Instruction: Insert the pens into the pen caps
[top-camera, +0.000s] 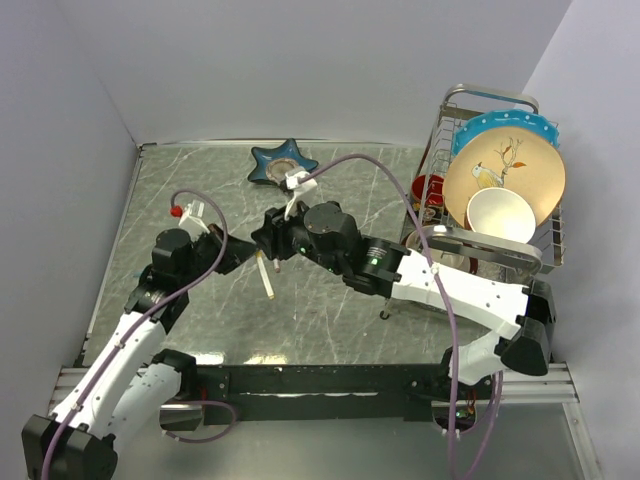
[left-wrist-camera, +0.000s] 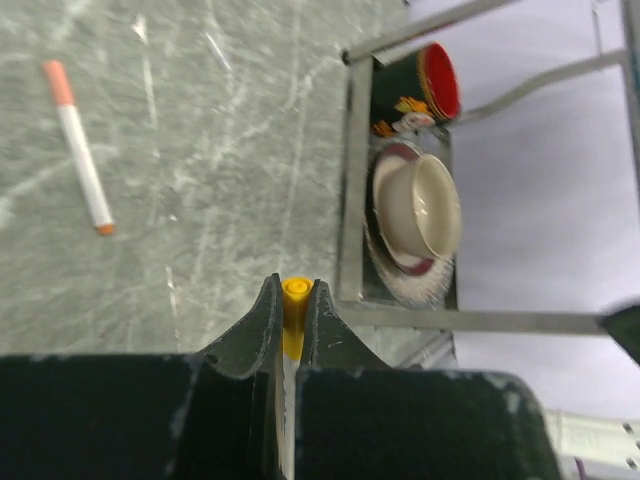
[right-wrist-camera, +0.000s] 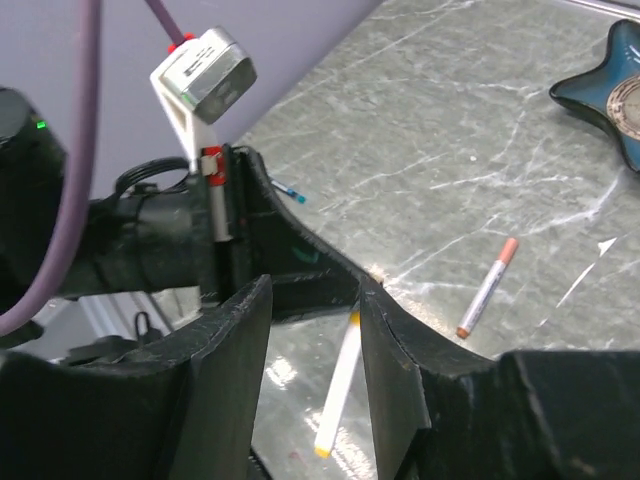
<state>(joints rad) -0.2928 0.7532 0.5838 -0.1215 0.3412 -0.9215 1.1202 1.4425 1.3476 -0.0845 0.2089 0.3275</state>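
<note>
The white pen already sits in its yellow cap. My left gripper lowers that pen onto the table (top-camera: 289, 275) (left-wrist-camera: 142, 180) beside the red-orange-capped pen next, then opens.
My left gripper (left-wrist-camera: 293, 287) is shut on a yellow pen cap (left-wrist-camera: 294, 300), and a white pen (right-wrist-camera: 340, 385) sits in that cap. The pen hangs down toward the table with a yellow end at the bottom, seen in the top view as a thin white stick (top-camera: 266, 278). My right gripper (right-wrist-camera: 315, 300) is open around this pen, which stands near its right finger with a wide gap on the left. The two grippers meet at mid-table (top-camera: 272, 245). A second white pen (right-wrist-camera: 487, 285) with a red-orange cap on one end lies flat on the table (left-wrist-camera: 80, 150).
A wire dish rack (top-camera: 545, 250) with plates, a white bowl (top-camera: 500, 215) and a red cup stands at the right. A blue star-shaped dish (top-camera: 282, 163) sits at the back. Purple cables (top-camera: 370, 165) loop over both arms. A small blue-tipped bit (right-wrist-camera: 288, 190) lies near the left wall.
</note>
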